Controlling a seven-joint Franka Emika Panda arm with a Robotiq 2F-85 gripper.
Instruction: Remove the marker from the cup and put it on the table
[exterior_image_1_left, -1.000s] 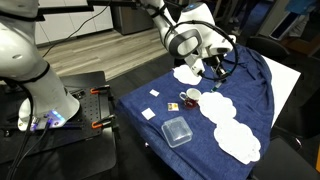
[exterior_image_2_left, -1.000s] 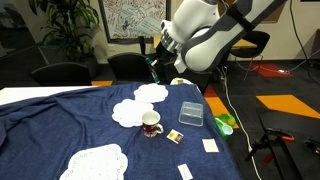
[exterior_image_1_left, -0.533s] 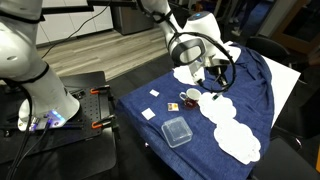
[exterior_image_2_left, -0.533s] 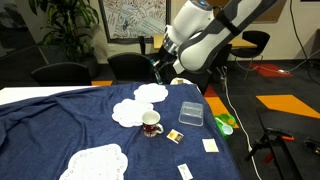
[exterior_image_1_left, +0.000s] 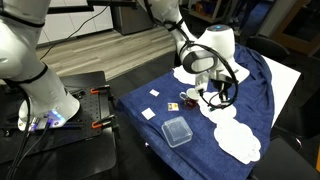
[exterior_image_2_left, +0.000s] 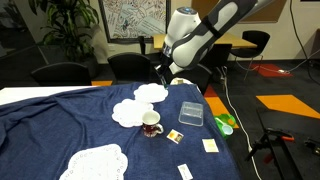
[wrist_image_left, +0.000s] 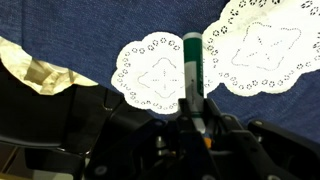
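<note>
The robot next needs to lower the marker (wrist_image_left: 192, 62) in its gripper toward the navy cloth beside the doilies and let it go there, because that empty spot is below the gripper.
In the wrist view the dark teal-green marker (wrist_image_left: 192, 62) sticks out from between my gripper's fingers (wrist_image_left: 194, 108), over a white doily (wrist_image_left: 150, 75) on the navy table cloth (wrist_image_left: 60, 40). The gripper is shut on the marker. In both exterior views the gripper (exterior_image_1_left: 214, 86) (exterior_image_2_left: 163, 76) hangs low over the white patches, a little beyond the dark red cup (exterior_image_1_left: 189, 97) (exterior_image_2_left: 151, 123). The cup stands upright on the table (exterior_image_1_left: 250, 90) (exterior_image_2_left: 50, 120). The marker can be made out in the gripper's fingers in both exterior views.
A clear square plastic container (exterior_image_1_left: 177, 131) (exterior_image_2_left: 192, 113) lies near the cup. Small cards (exterior_image_1_left: 149, 113) (exterior_image_2_left: 175, 135) lie on the cloth. A green object (exterior_image_2_left: 226, 124) sits at the table's edge. The white robot base (exterior_image_1_left: 90, 100) is beside the table.
The gripper has come down towards the table with the marker in it, away from above the cup. The cup and container have not moved.
</note>
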